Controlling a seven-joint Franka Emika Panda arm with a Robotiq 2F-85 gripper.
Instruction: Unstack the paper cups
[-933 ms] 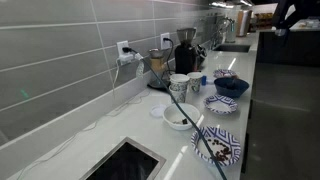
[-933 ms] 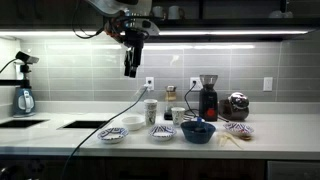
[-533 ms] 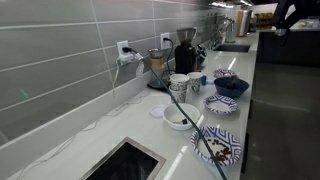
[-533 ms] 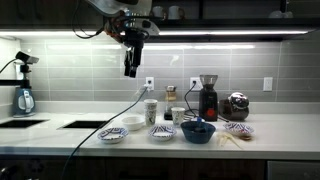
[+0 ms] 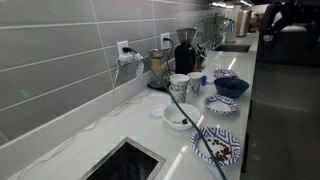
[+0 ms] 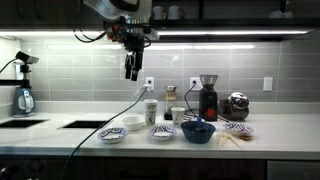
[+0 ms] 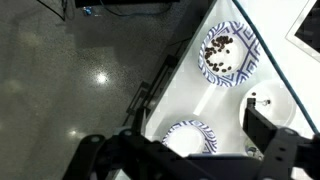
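Observation:
The nested cups are below my spread gripper and closer to the wall, so I will next bring my gripper down toward the wall onto the taller stack's top rim (image 5: 179,77).
The white paper cups stand on the counter near the wall. In an exterior view a taller nested stack (image 5: 178,87) has a single cup (image 5: 195,81) beside it. They also show as a stack (image 6: 151,111) and a cup (image 6: 177,115) in an exterior view. My gripper (image 6: 130,70) hangs high above the counter, up and to the left of the cups, far from them. In the wrist view its fingers (image 7: 185,150) are spread wide with nothing between them. The edge of a cup is in the wrist view.
A low white bowl (image 5: 180,117), a dark blue bowl (image 6: 198,131) and blue-patterned bowls (image 6: 113,133) (image 7: 228,53) (image 7: 190,135) sit along the counter front. A coffee grinder (image 6: 208,97) stands at the wall, a kettle (image 6: 26,100) and a sink (image 6: 85,125) further along. A cable (image 5: 205,145) crosses the counter.
The upper arm has shifted slightly. The gripper stays high above the counter, and the cups and bowls have not moved.

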